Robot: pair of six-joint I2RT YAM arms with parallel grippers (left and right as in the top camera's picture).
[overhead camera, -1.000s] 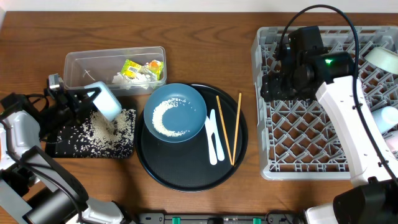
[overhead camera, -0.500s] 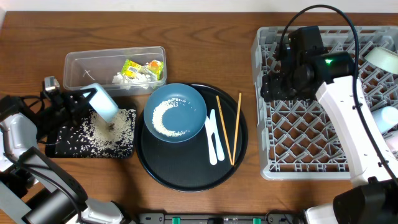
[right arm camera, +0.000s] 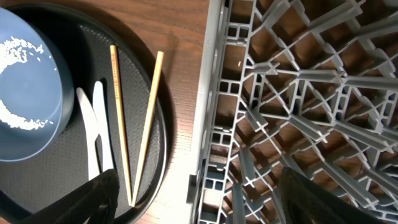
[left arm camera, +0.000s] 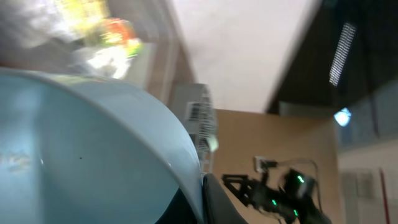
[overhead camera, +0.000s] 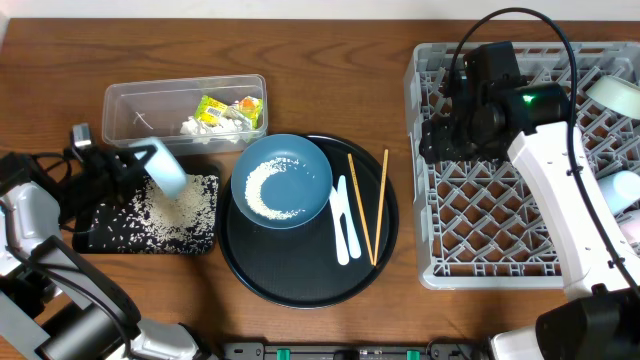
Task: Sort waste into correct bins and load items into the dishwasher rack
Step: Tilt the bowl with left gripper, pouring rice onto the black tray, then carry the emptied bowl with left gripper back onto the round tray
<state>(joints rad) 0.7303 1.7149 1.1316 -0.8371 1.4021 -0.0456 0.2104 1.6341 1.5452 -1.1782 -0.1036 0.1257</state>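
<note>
I should next move my left gripper across past the bowl, tip downward, lower the cup onto the near part of the round tray and release it. That part of the round tray has room.
My left gripper (overhead camera: 138, 162) is shut on the rim of a small pale teal cup (overhead camera: 166, 170), held tilted over the shallow black rectangular tray (overhead camera: 100, 232) strewn with white rice grains (overhead camera: 165, 212). In the left wrist view the cup (left arm camera: 93, 149) fills the left side, its rim pinched at my gripper (left arm camera: 202, 199). The clear tub (overhead camera: 130, 105) holds yellow-green wrappers (overhead camera: 215, 108) and a white tissue (overhead camera: 198, 126). My right gripper (overhead camera: 440, 140) hangs open over the left edge of the grey rack (overhead camera: 500, 215), nothing between its fingers (right arm camera: 87, 202).
A round black tray (overhead camera: 300, 275) carries the dark-blue bowl (overhead camera: 282, 180) with rice, two white knives (overhead camera: 345, 225) and two chopsticks (overhead camera: 368, 205). Pale cups (overhead camera: 618, 95) sit in the rack's right side. Bare wooden table lies between tray and rack.
My left gripper and the tilted teal cup have shifted slightly left over the black tray. The right arm has not moved.
</note>
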